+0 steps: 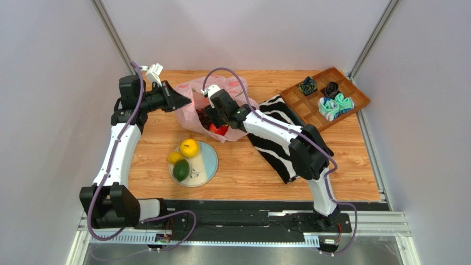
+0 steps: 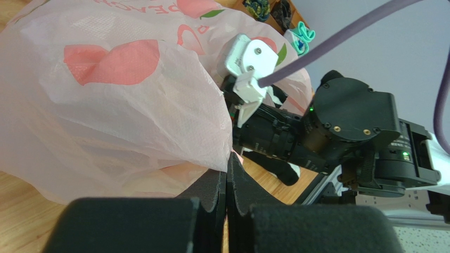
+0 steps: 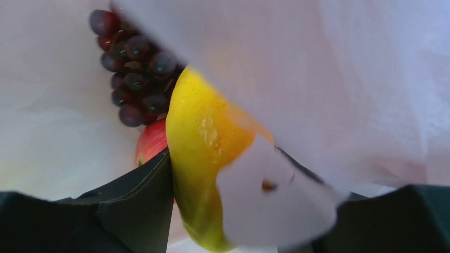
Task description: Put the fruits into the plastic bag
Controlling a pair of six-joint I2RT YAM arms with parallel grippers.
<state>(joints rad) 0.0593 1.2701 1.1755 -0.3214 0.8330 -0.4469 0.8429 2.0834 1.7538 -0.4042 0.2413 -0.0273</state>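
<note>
My right gripper goes down deeper into the bag toward the grape bunch (image 1: 204, 118) (image 3: 138, 73) next, since the mango in its fingers still sits above the fruits inside.
The pink plastic bag (image 1: 235, 85) lies at the table's back middle, its mouth facing the front. My left gripper (image 1: 187, 101) is shut on the bag's left rim, its jaws pinching the film (image 2: 228, 163). My right gripper (image 1: 218, 117) is inside the bag mouth, shut on the orange-yellow mango (image 3: 203, 142). The grape bunch (image 3: 132, 68) and the red fruit (image 3: 150, 142) lie in the bag beyond it; the red fruit (image 1: 219, 130) shows at the mouth. A lemon, a larger round yellow-orange fruit and the green fruit (image 1: 181, 170) sit on a pale plate (image 1: 210, 160).
A zebra-striped cloth (image 1: 276, 149) lies under my right arm, right of the bag. A wooden divided tray (image 1: 362, 102) with rolled cloth bundles stands at the back right. Grey walls close in the table on both sides.
</note>
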